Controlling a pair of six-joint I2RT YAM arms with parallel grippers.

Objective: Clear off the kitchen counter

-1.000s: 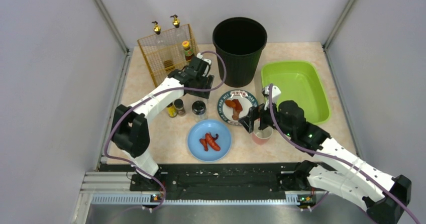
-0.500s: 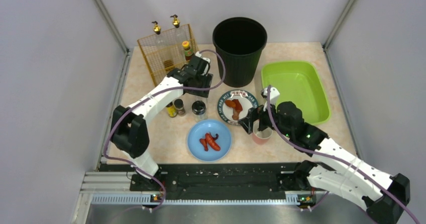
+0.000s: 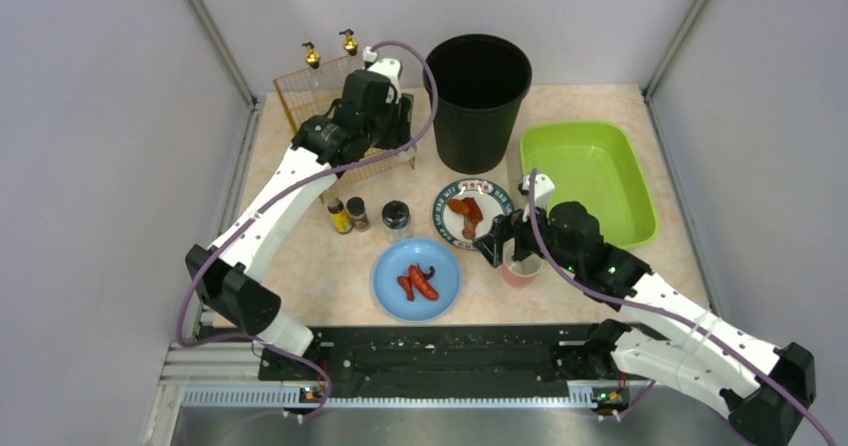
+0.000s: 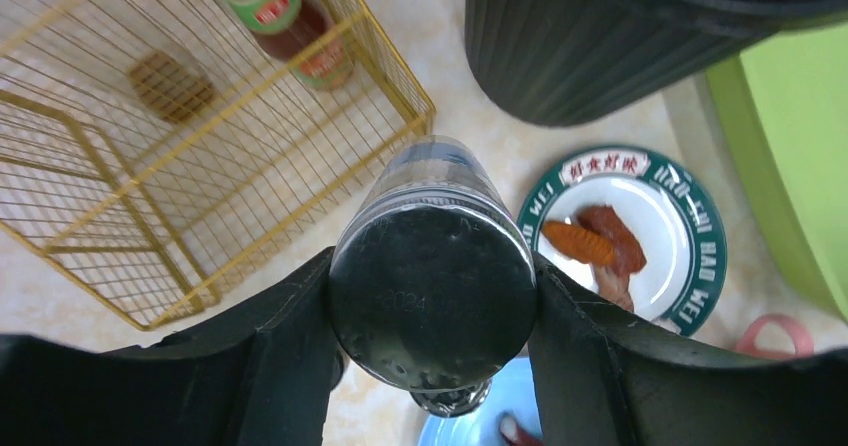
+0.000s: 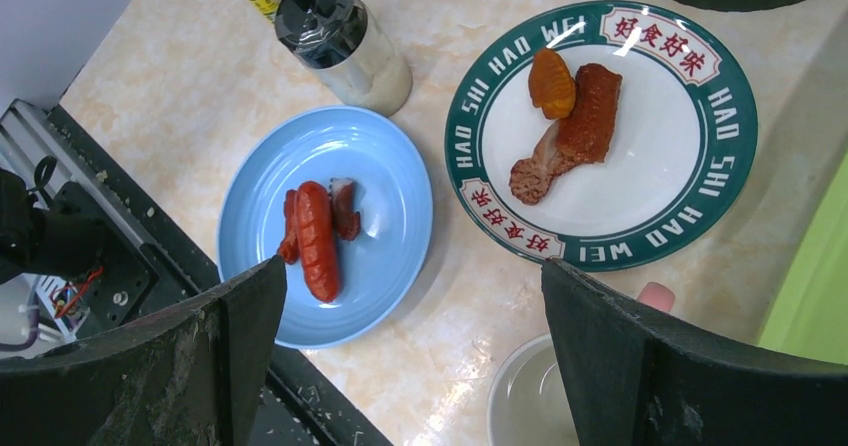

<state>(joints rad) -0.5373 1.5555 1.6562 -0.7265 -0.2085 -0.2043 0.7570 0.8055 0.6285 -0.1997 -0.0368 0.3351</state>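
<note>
My left gripper carries the clear jar across and down next, since the empty spot (image 4: 235,133) beside the sauce bottle lies below it, to its left in the top view.
The kitchen counter (image 3: 335,271) carries plates, jars and a cup. My left gripper (image 4: 432,296) is shut on a clear jar with a black cap (image 4: 432,266) and holds it in the air beside the yellow wire basket (image 4: 150,166). From above, the left gripper (image 3: 397,138) sits between the wire basket (image 3: 315,101) and the black bin (image 3: 477,96), hiding the jar. My right gripper (image 5: 412,266) is open and empty, hovering over bare counter between the blue plate (image 5: 390,216) and a pink cup (image 5: 530,401). Seen from above, the right gripper (image 3: 505,241) is just left of that cup (image 3: 522,271).
Sausages (image 3: 420,281) lie on the blue plate (image 3: 395,266). A green-rimmed plate (image 3: 447,198) holds meat pieces. A black-lidded jar (image 3: 396,216) and two small bottles (image 3: 347,214) stand left of the plates. A sauce bottle (image 4: 285,21) is in the basket. The lime tray (image 3: 590,176) sits far right.
My left arm has risen and swung back toward the wire basket with the jar in its jaws. The right arm has barely moved.
</note>
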